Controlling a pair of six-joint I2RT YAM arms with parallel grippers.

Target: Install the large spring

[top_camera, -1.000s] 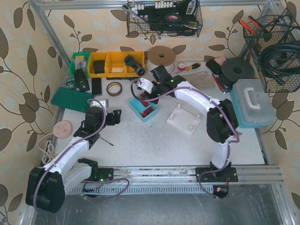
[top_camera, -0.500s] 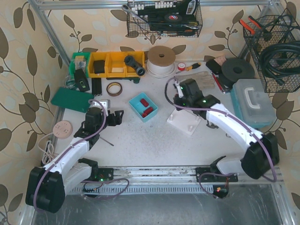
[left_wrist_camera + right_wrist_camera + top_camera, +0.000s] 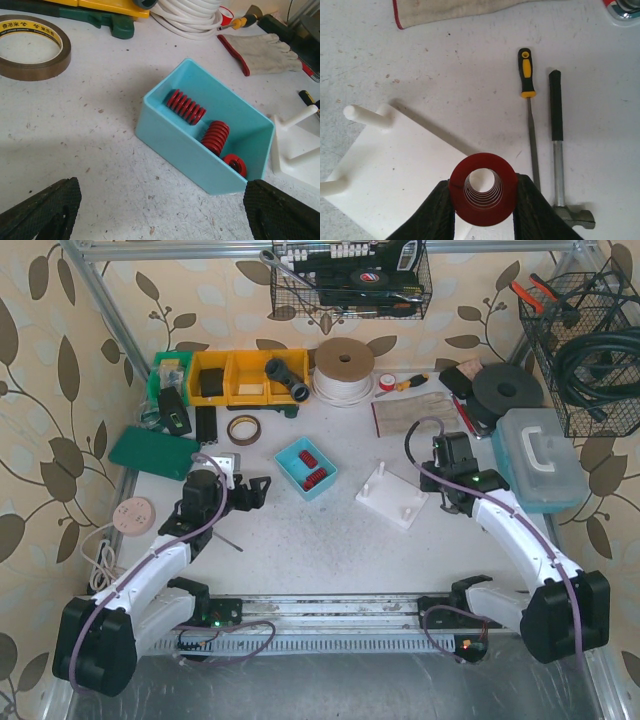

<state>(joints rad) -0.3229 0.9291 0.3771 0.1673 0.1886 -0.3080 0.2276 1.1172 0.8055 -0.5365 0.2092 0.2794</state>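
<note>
I need to move my right gripper down next, onto the peg base's corner nearest the screwdriver, and let go of the spring there, because white shows through the hole of the red spring.
My right gripper (image 3: 483, 200) is shut on a large red spring (image 3: 483, 189), seen end-on between the black fingers. It hangs over the right edge of the white peg base (image 3: 395, 165), whose pegs (image 3: 367, 116) stick out at the left. In the top view the right gripper (image 3: 447, 498) is just right of the base (image 3: 385, 498). The blue tray (image 3: 175, 145) holds three red springs (image 3: 186, 106). My left gripper (image 3: 160, 215) is open and empty, low over the table just left of the tray (image 3: 290, 472).
A yellow-handled screwdriver (image 3: 527, 100) and a hammer (image 3: 559, 150) lie right of the base, a glove (image 3: 470, 10) beyond. A tape roll (image 3: 32, 47), yellow bins (image 3: 235, 375) and a white cable coil (image 3: 344, 368) are at the back. A blue toolbox (image 3: 540, 460) stands far right.
My right arm has swung from the blue tray to the right side of the white base, carrying the red spring. My left gripper has edged slightly right.
</note>
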